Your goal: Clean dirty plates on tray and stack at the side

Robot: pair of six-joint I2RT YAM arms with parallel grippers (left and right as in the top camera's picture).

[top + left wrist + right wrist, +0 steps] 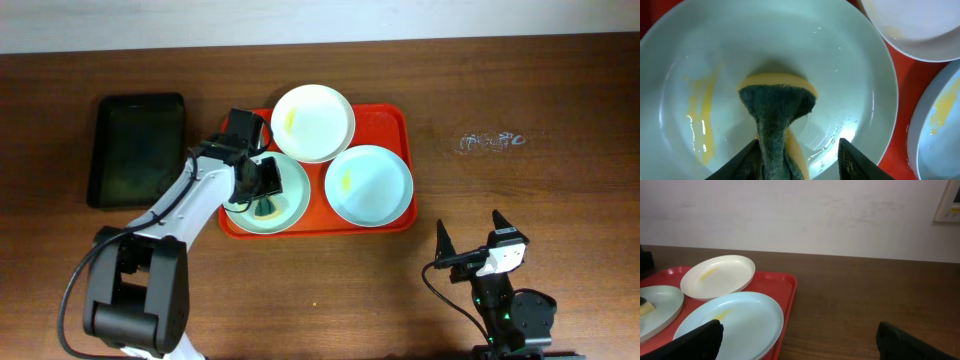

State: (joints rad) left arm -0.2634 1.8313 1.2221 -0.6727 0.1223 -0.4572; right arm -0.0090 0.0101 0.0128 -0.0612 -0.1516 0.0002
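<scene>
Outward of my right gripper, leftward in the overhead view, the sponge plate's rim borders open tray, so I need to reach there, tilting the gripper's fingers down to close.
The red-orange tray (396, 120) holds three plates. The cream-white plate (313, 122) is at the back, a mint-blue plate (369, 185) at the right and a second mint-blue plate (292, 207) at the left. All three show yellow smears. My left gripper (262, 188) hovers over the left plate (840, 65), jaws (800, 161) open. A green-and-yellow sponge (777, 100) stands on that plate between the fingers, against the left finger and apart from the right one. My right gripper (470, 242) is open and empty over the table, right of the tray (786, 287).
A smaller black tray (135, 150) lies at the far left of the brown table. Faint white scuffs (490, 141) mark the wood right of the red-orange tray. The right wrist view shows the cream-white plate (717, 275) and the right mint-blue plate (735, 322).
</scene>
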